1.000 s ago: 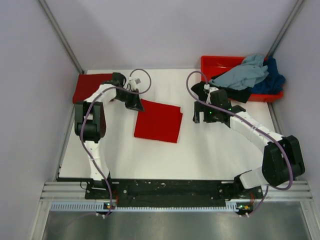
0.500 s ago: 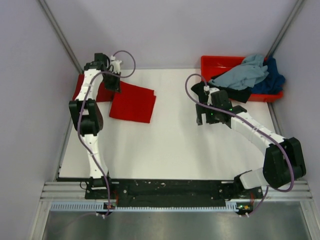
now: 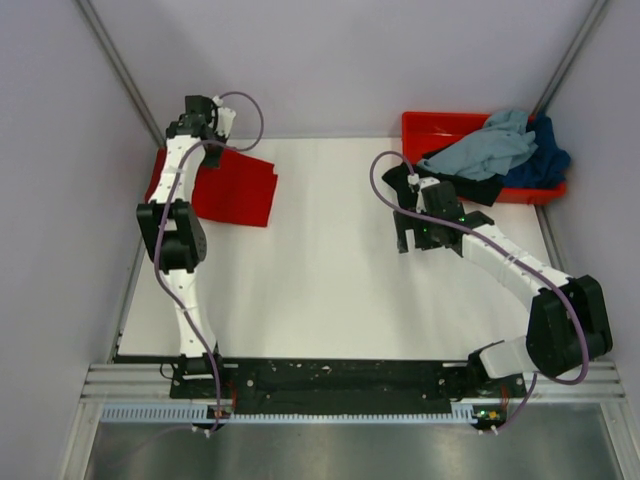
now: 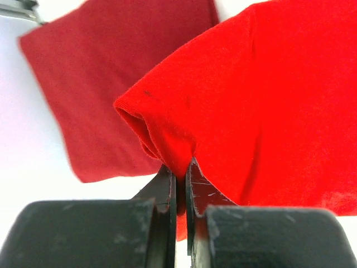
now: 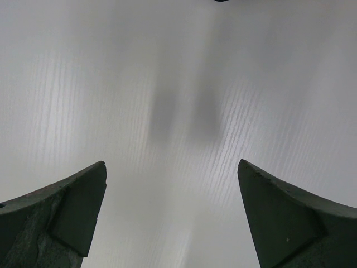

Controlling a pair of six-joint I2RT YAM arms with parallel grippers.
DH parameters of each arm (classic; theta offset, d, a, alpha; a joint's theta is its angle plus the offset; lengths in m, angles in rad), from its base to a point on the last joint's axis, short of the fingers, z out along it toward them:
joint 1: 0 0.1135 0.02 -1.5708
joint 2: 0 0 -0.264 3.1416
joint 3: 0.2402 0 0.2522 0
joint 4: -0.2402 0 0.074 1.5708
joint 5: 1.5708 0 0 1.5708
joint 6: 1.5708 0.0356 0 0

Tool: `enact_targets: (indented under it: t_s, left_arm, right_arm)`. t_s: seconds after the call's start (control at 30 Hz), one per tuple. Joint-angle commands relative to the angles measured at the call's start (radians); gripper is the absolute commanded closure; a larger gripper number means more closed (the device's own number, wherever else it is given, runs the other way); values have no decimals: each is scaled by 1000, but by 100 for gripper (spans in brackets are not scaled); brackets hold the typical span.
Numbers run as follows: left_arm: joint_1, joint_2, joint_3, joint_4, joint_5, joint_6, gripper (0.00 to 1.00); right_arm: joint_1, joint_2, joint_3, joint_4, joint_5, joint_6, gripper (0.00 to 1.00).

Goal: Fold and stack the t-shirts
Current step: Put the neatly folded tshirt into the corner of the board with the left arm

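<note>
The darker red t-shirt's far corner (image 3: 159,157) (image 4: 40,46) is uncovered to the left of my left gripper in the top view, so my left gripper should next bring the bright red t-shirt's edge onto it and let go.
My left gripper (image 3: 205,128) is shut on the edge of the folded bright red t-shirt (image 3: 238,188), which it holds at the table's far left; the shirt's edge (image 4: 167,145) is pinched between the jaws in the left wrist view. The shirt lies partly over a folded darker red t-shirt (image 3: 160,176), also seen in the left wrist view (image 4: 106,95). My right gripper (image 3: 415,238) is open and empty above bare table (image 5: 173,111). Grey-blue (image 3: 485,148), black (image 3: 470,190) and dark blue (image 3: 548,155) t-shirts lie heaped at the far right.
A red-orange plastic tray (image 3: 430,128) at the far right holds the heap of shirts, which spills over its front edge. White walls with metal posts enclose the table on three sides. The arm bases stand at the near edge.
My left gripper has dragged the bright red t-shirt from the table's middle to the far left, onto the darker red shirt. The right arm has barely moved.
</note>
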Motion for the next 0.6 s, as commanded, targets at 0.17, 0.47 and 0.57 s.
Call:
enact_targets:
  t_s: [0.17, 0.47, 0.57]
  left_arm:
    - [-15, -139, 52, 186, -217, 143, 100]
    - [-13, -158, 95, 289, -309, 251, 100]
    - [-13, -165, 102, 306, -318, 287, 100]
  right_arm:
    - [-11, 11, 15, 2, 41, -13, 1]
    - [-11, 17, 1, -8, 66, -19, 1]
    - [-11, 17, -4, -9, 78, -22, 1]
